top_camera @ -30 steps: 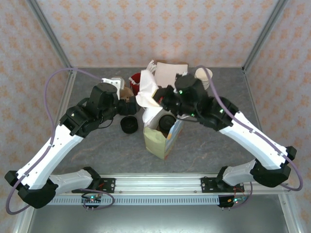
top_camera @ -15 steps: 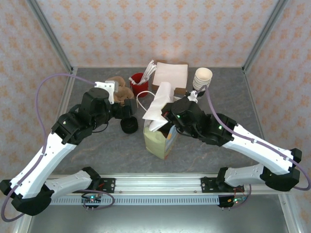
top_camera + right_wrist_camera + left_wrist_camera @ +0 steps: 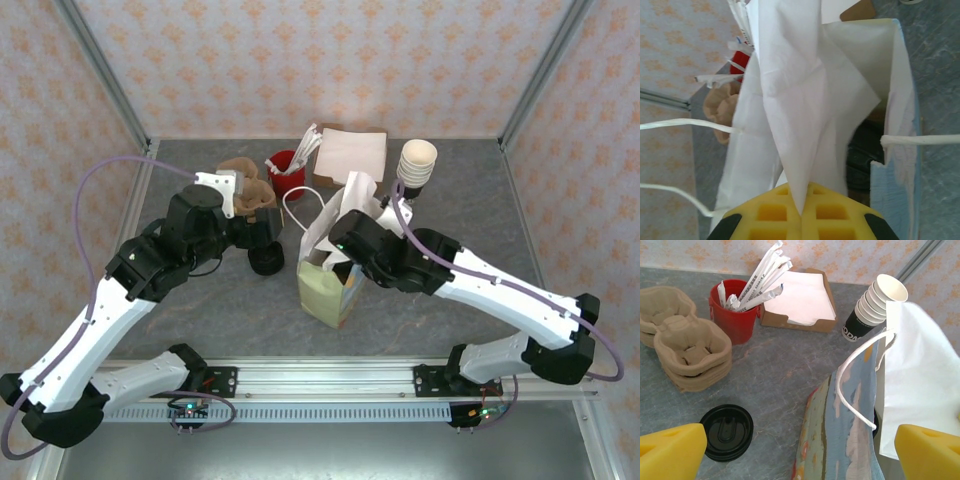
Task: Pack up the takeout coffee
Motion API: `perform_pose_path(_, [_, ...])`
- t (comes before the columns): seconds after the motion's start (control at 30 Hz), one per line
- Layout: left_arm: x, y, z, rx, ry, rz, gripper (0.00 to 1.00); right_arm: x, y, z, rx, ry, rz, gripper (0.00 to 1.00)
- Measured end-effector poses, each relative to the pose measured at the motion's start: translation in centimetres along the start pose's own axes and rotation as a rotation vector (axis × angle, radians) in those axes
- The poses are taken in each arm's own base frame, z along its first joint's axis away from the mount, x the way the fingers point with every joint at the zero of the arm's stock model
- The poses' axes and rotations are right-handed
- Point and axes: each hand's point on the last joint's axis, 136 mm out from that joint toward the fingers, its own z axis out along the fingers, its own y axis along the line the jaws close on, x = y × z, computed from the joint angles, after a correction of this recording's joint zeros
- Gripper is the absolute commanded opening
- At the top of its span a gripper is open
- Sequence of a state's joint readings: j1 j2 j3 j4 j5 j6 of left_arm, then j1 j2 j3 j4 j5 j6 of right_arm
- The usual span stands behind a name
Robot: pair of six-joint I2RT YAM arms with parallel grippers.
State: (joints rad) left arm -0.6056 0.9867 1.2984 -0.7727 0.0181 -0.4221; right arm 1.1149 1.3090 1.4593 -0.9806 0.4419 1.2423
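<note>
I need to lower the napkin corner toward the opening of the paper bag next with my right gripper and let go of it there.
A paper bag (image 3: 325, 292), patterned outside and white inside, stands open mid-table. Deep inside it the black lid of the takeout coffee (image 3: 866, 150) shows; its cup is hidden. My right gripper (image 3: 802, 212) is shut on a corner of a white napkin (image 3: 800, 100) that hangs over the bag's mouth. From above, that napkin (image 3: 343, 205) rises at the bag's back edge, with the right gripper (image 3: 332, 255) just over the opening. Left of the bag (image 3: 850, 440), my left gripper (image 3: 800, 454) is open and holds nothing. Its yellow fingers (image 3: 672, 450) stand far apart.
A squat pile of black lids (image 3: 266, 260) sits left of the bag. Behind stand brown cup carriers (image 3: 248, 188), a red cup of wrapped straws (image 3: 287, 172), a cardboard napkin box (image 3: 350, 152) and a nested cup stack (image 3: 417, 165). A bag handle (image 3: 852, 390) loops free.
My right arm has come down, bringing the napkin lower over the bag's mouth. The left arm has drawn back a little.
</note>
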Motion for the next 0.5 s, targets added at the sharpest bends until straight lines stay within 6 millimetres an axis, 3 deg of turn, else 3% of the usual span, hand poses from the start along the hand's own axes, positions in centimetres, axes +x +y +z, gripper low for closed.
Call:
perform_pose_path(0.33, [0.5,0.3,-0.2,0.000,0.002,0.000,0.97,1.3,-0.4,1.7,0.111,0.009,-0.079,0.01])
perform_pose_path(0.5, [0.7,0.4,-0.3,0.000,0.002,0.000,0.97,1.7,-0.4,1.9,0.119,0.028,-0.092,0.31])
